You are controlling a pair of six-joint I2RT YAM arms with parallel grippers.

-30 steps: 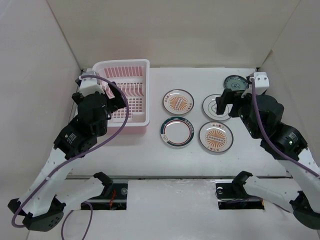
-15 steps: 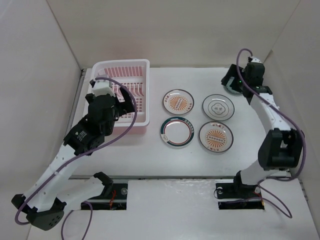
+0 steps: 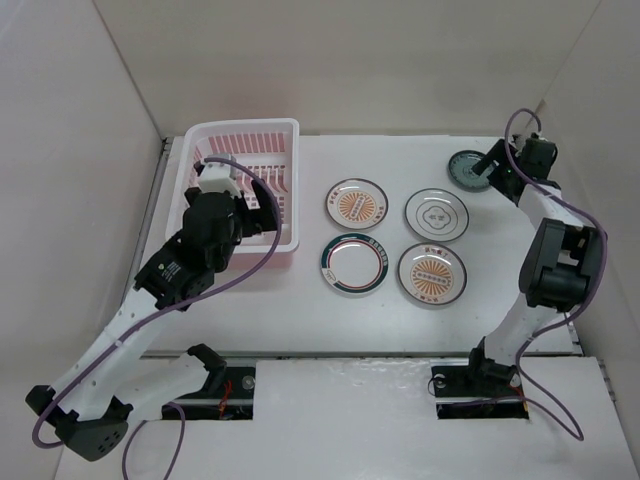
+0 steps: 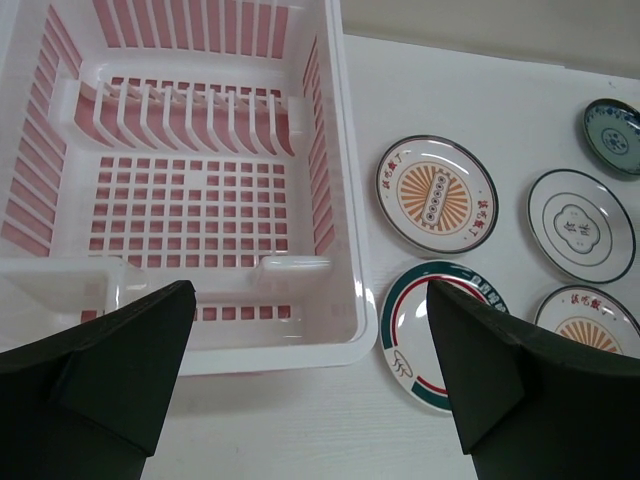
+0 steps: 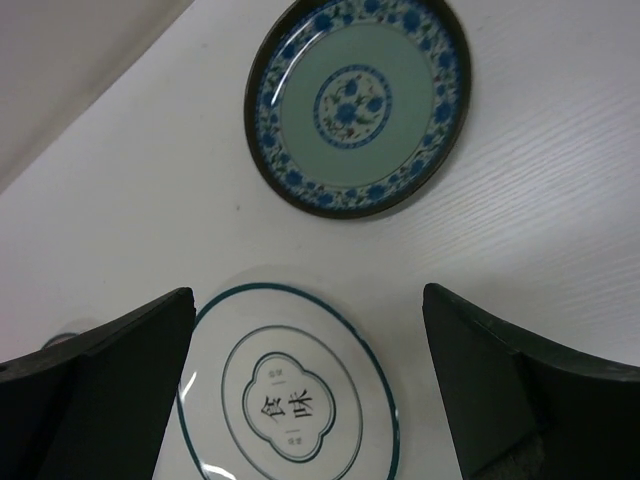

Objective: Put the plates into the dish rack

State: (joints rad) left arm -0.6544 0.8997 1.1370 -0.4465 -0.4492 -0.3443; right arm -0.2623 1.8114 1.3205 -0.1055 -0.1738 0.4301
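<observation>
My right gripper lowers its open fingers to the teal plate (image 5: 357, 105) below next, astride its rim facing away from the rack, where bare table leaves room.
The pink dish rack (image 3: 243, 125) stands at the back left with nothing in it; in the left wrist view its white rim (image 4: 345, 200) runs down the middle. Several plates lie flat to its right: two orange sunburst ones (image 3: 357, 204) (image 3: 432, 273), a green-rimmed one (image 3: 353, 263), a grey-rimmed white one (image 3: 436, 214) and a small dark teal one (image 3: 467, 168). My left gripper (image 3: 245, 205) hangs open above the rack's near right corner (image 4: 311, 290). My right gripper (image 3: 495, 165) is open beside the teal plate (image 5: 357, 105), to its right.
White enclosure walls (image 3: 100, 150) close in the table on the left, back and right. Both arm bases (image 3: 220, 375) sit at the near edge. Purple cables (image 3: 250, 250) loop off each arm.
The right arm has swung from over the grey-rimmed plate out to the back right, by the teal plate. The left gripper has drifted slightly right and nearer over the rack. Both stay open.
</observation>
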